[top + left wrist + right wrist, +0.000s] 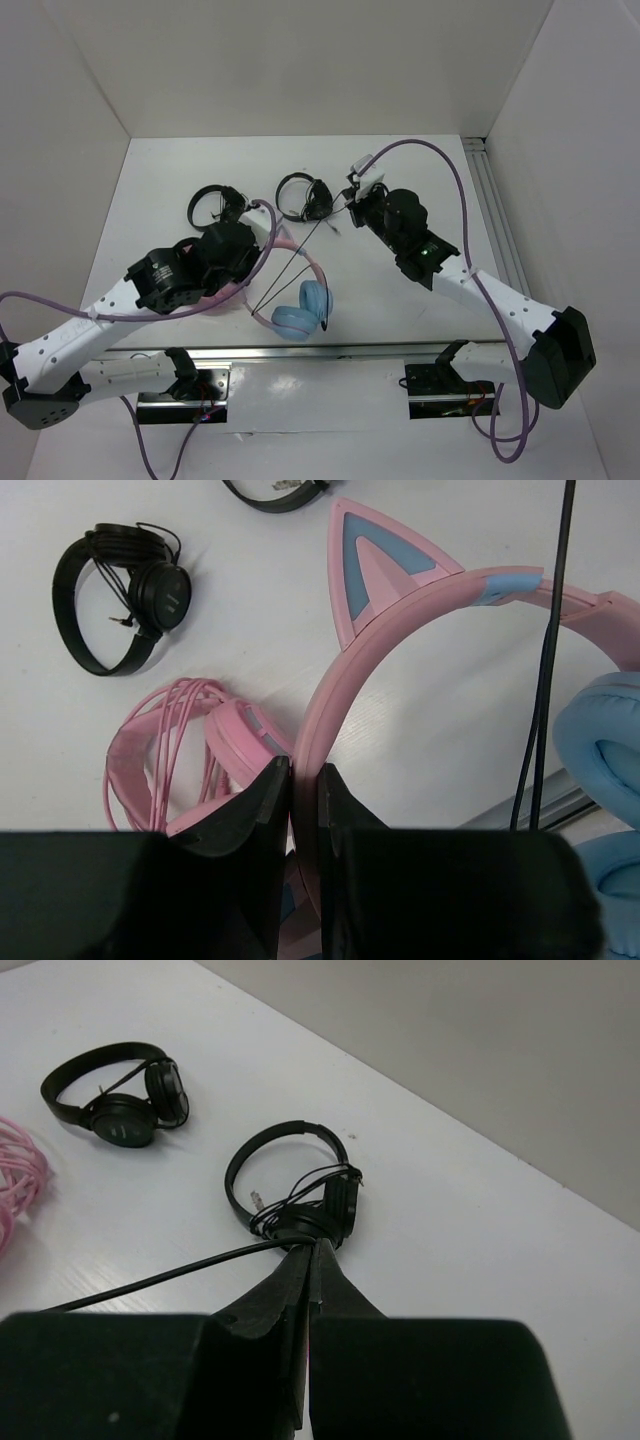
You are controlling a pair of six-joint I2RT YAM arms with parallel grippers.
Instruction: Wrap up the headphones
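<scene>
I should next move my right gripper left in the top view, back to where the cable crosses the headband by the ear cup [310, 256], and let go of the cable.
The headphones [303, 312] have a pink cat-ear headband and light blue ear cups, and are held up near the table's front middle. My left gripper [305, 770] is shut on the pink headband [400, 630]; a blue ear cup [600, 740] hangs at the right of that view. The thin black cable [305, 250] runs taut from the ear cups up to my right gripper [352, 208]. In the right wrist view my right gripper [308, 1245] is shut on the cable [150, 1282], just above a small black pair.
All-pink headphones [170, 740] with a coiled pink cord lie under my left wrist. Two small black headphones [215, 207] [303, 197] lie at the back, also in the right wrist view [115, 1095] [300, 1185]. A metal rail [350, 350] runs along the front edge. White walls enclose the table.
</scene>
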